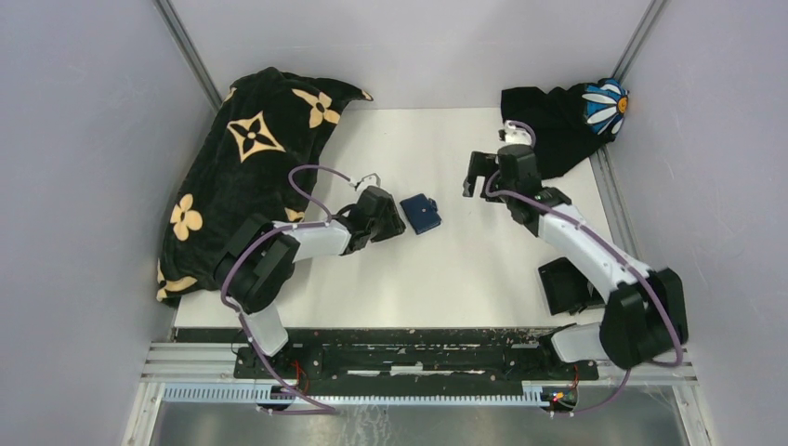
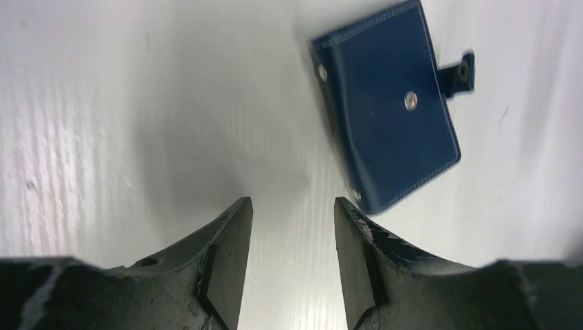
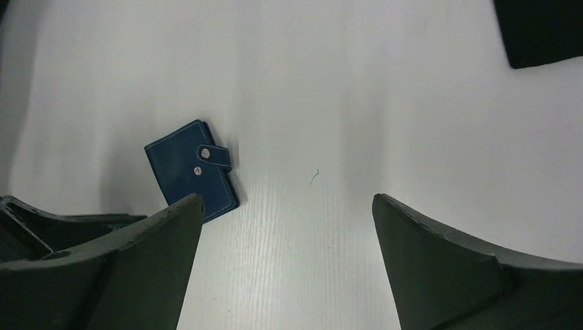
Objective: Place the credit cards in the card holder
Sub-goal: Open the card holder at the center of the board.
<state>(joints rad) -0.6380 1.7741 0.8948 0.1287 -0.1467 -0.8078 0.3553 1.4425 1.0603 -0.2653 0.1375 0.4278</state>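
Observation:
My right gripper will turn and go back and to the right in the top view, down onto the tray's far edge (image 1: pixel 551 263), because the edge lies apart from the wallet.
The card holder (image 1: pixel 423 212) is a small navy-blue wallet lying folded on the white table, its snap tab sticking out at one edge. It shows in the left wrist view (image 2: pixel 388 103) and the right wrist view (image 3: pixel 189 172). My left gripper (image 1: pixel 395 221) is open and empty just left of the wallet, low over the table; its right fingertip (image 2: pixel 350 213) is near the wallet's corner. My right gripper (image 1: pixel 476 174) is wide open and empty, to the wallet's right and apart from it. No credit cards show in any view.
A black cloth with tan flowers (image 1: pixel 246 167) lies along the table's left side. A black cloth with a daisy (image 1: pixel 571 111) lies at the back right. An open black tray (image 1: pixel 567 283) sits near the right arm's base. A black corner (image 3: pixel 540 31) shows at the right wrist view's edge.

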